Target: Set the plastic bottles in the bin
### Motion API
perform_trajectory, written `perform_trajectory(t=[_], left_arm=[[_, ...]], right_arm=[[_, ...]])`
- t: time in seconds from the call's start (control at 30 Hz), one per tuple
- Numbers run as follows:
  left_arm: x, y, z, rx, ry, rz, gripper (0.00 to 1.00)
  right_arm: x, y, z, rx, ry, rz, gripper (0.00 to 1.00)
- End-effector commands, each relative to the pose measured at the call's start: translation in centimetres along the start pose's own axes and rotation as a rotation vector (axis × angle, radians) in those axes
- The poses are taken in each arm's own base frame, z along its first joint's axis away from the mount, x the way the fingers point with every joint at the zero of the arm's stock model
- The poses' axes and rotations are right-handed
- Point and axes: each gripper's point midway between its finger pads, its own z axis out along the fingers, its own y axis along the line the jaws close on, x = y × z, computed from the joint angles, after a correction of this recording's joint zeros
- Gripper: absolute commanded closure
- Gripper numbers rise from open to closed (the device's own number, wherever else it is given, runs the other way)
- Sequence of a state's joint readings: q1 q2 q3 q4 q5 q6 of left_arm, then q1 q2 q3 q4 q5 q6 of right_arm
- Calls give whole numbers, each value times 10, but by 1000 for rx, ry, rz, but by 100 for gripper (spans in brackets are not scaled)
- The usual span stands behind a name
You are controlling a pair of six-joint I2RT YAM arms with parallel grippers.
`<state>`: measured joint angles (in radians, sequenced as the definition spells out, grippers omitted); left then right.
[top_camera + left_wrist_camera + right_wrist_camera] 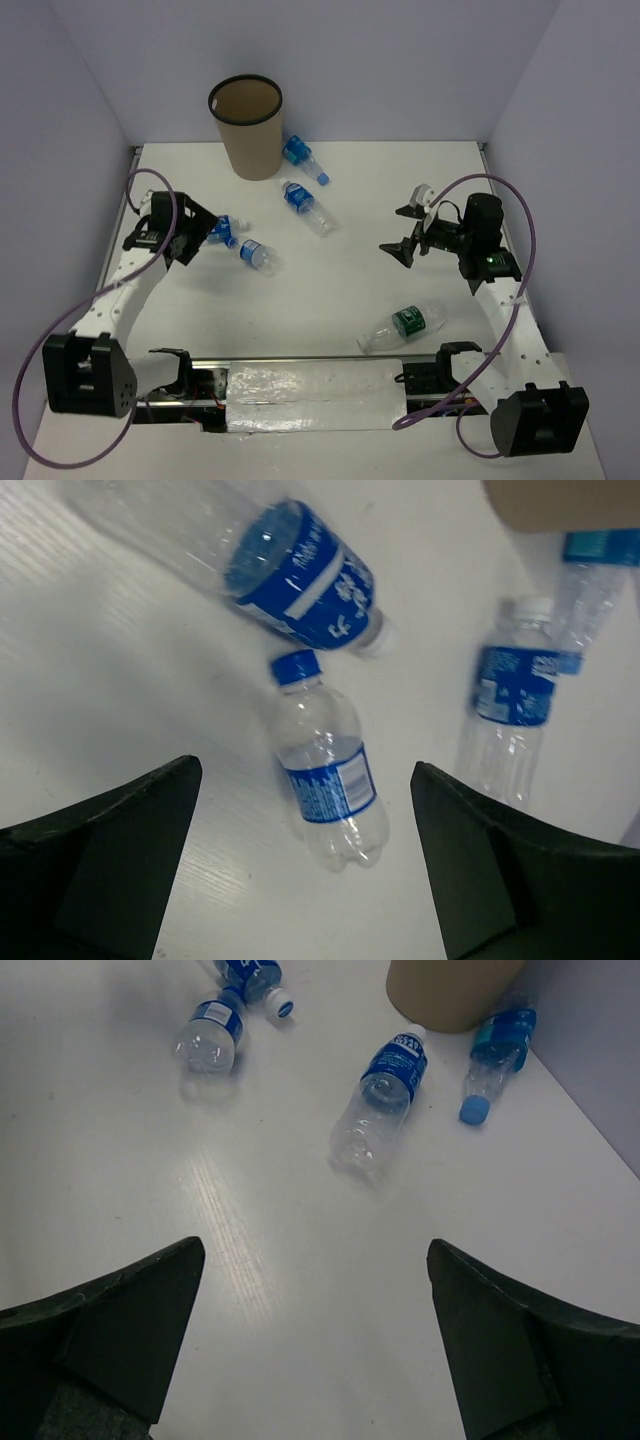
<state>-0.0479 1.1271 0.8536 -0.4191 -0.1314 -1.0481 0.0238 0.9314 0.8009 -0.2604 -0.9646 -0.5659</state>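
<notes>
The larger blue-labelled bottle lies slanted below, toward the top in the wrist view, so the robot's left gripper needs to move down and outward next and turn to straddle the bottle's label [219, 231] [300, 578].
The tan bin [245, 125] with a black rim stands at the back left. Blue-labelled plastic bottles lie on their sides: one against the bin [303, 157], one farther out [305, 207], one [258, 256] left of centre, and one [222, 230] at my left gripper [207, 236]. A green-labelled bottle [402, 328] lies near the front right. In the left wrist view a small bottle [325, 775] lies on the table between the open fingers [120, 830], untouched. My right gripper [392, 230] hovers open and empty [315, 1255] over bare table, with bottles [385, 1090] and the bin [455, 990] ahead.
Pale walls close the table [330, 290] on the left, back and right. A metal rail with a foil-covered plate [310, 385] runs between the arm bases at the near edge. Purple cables loop beside each arm.
</notes>
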Motion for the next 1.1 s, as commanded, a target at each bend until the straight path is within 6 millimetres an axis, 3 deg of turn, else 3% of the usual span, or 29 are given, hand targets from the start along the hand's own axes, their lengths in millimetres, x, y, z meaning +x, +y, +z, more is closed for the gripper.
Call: perform_trajectory(t=[0.0,0.03,0.07,0.1,0.17,0.47,0.57,0.7,0.73,0.83,0.93,0.97,1.0,1.07], left_arm=[[-21,-2,16,-116,-54,-90,1],[-20,9,34,-196,-36,-87,1],[-29,7,36,-231,-44,-105,1],[-26,15,53,-277,-28,-93,1],[-34,26,64,-335,-32,-141,1],[-43,49,132,-411,3,-315,2],[-49,54,148,-419,3,-333,12],[-53,53,165,-407,14,-315,35],[-53,50,167,-398,21,-314,37],[-53,36,169,-337,58,-290,59],[-67,6,158,-225,61,-235,81],[-82,-14,147,-149,31,-187,89],[-84,-29,139,-90,41,-159,92],[-109,-78,105,95,-10,-65,99]], right_arm=[[-8,8,-3,-9,-37,-38,0],[-8,9,-4,-3,-38,-52,0],[-8,8,-5,2,-38,-57,0],[-8,9,-6,3,-41,-59,0],[-7,11,-5,-7,-41,-58,0],[9,20,-4,-38,-35,-48,0],[10,20,-4,-43,-33,-43,1],[7,23,-6,-51,-44,-47,0],[6,24,-7,-52,-45,-45,0],[3,28,-9,-59,-56,-48,0],[1,32,-11,-60,-61,-55,0],[0,35,-12,-62,-64,-59,0],[0,36,-13,-62,-64,-62,0],[3,32,-18,-32,-61,-65,0]])
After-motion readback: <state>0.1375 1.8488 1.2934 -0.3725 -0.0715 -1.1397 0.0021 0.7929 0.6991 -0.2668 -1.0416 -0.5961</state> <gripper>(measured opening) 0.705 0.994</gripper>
